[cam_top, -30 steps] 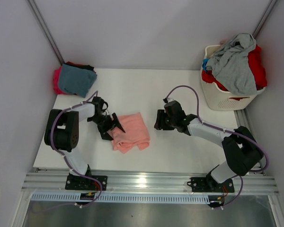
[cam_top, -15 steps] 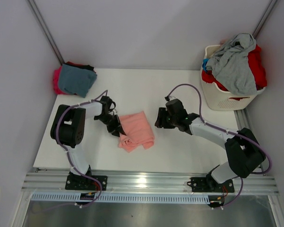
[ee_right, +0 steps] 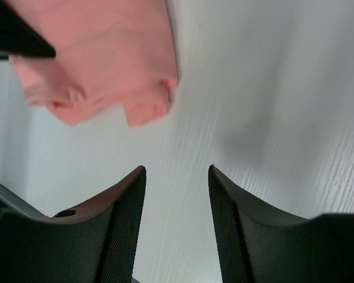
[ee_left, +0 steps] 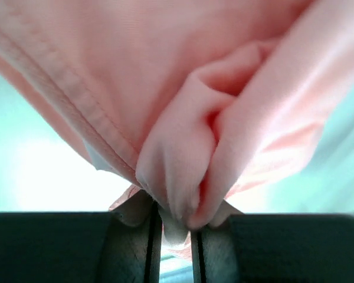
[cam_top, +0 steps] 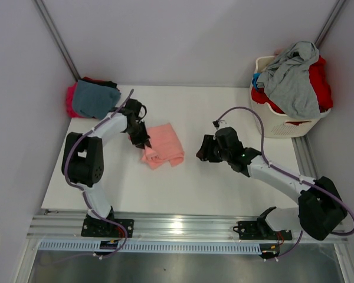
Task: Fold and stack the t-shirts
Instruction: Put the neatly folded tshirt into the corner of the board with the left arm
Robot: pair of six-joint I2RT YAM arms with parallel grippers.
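My left gripper carries the pink t-shirt up, outward and left in the top view next, since it is folded. Then it lowers the t-shirt onto the teal stack [cam_top: 95, 100] and releases it.
A folded salmon-pink t-shirt [cam_top: 164, 145] lies left of the table's middle. My left gripper [cam_top: 143, 141] is at its left edge, shut on a bunched fold of the pink cloth [ee_left: 183, 88], which fills the left wrist view and is pinched between the fingers [ee_left: 130, 247]. My right gripper [cam_top: 205, 151] is open to the right of the shirt, apart from it, low over bare table. In the right wrist view the pink shirt [ee_right: 100, 53] lies ahead of the open gripper [ee_right: 177, 174]. A stack of folded t-shirts [cam_top: 93, 99], teal over magenta and black, sits at the back left.
A white slotted laundry basket [cam_top: 281, 126] stands at the back right, heaped with a grey shirt [cam_top: 292, 79] and red cloth [cam_top: 320, 82]. Grey walls close the table's back and sides. A metal rail [cam_top: 183, 227] runs along the near edge.
The left gripper closed on the pink shirt's left edge and dragged it toward the back left. The right gripper drew back a little to the right.
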